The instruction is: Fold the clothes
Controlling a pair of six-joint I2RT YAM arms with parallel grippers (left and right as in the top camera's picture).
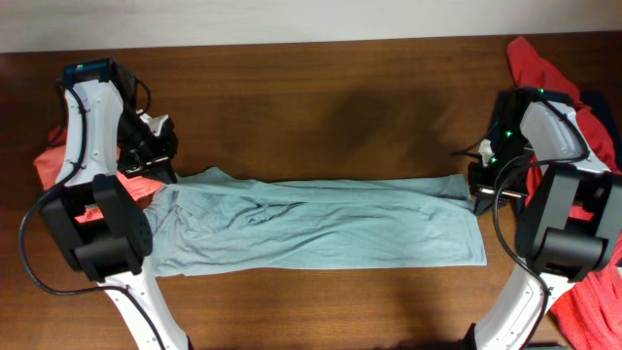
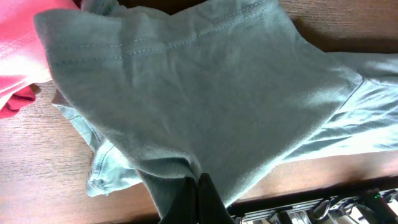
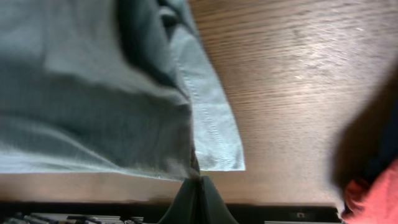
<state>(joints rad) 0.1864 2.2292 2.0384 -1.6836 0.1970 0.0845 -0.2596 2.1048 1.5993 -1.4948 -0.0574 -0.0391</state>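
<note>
I should next move my left gripper back and down to release the fold of the shirt over the held end's near corner [image 1: 173, 255] [image 2: 111, 174], because that corner lies below the gripper and toward my base.
The pale grey-blue T-shirt [image 1: 311, 228] lies stretched in a long band across the wooden table, doubled over lengthwise. My left gripper [image 1: 167, 177] is shut on its left end near the far edge; the left wrist view shows the gripper [image 2: 198, 182] pinching a fold of the shirt [image 2: 205, 93], which drapes away from the tips. At the right end, my right gripper [image 1: 474, 194] is shut on the far corner. In the right wrist view that gripper [image 3: 198, 178] clamps the shirt [image 3: 93, 93] right beside its stitched hem.
A coral-red tee [image 1: 53, 165] lies bunched behind the left arm, also seen as red cloth [image 2: 18, 56]. More red clothes [image 1: 539, 63] and a navy piece [image 1: 595, 102] are piled at the right edge, with red fabric [image 1: 593, 301] at the front right.
</note>
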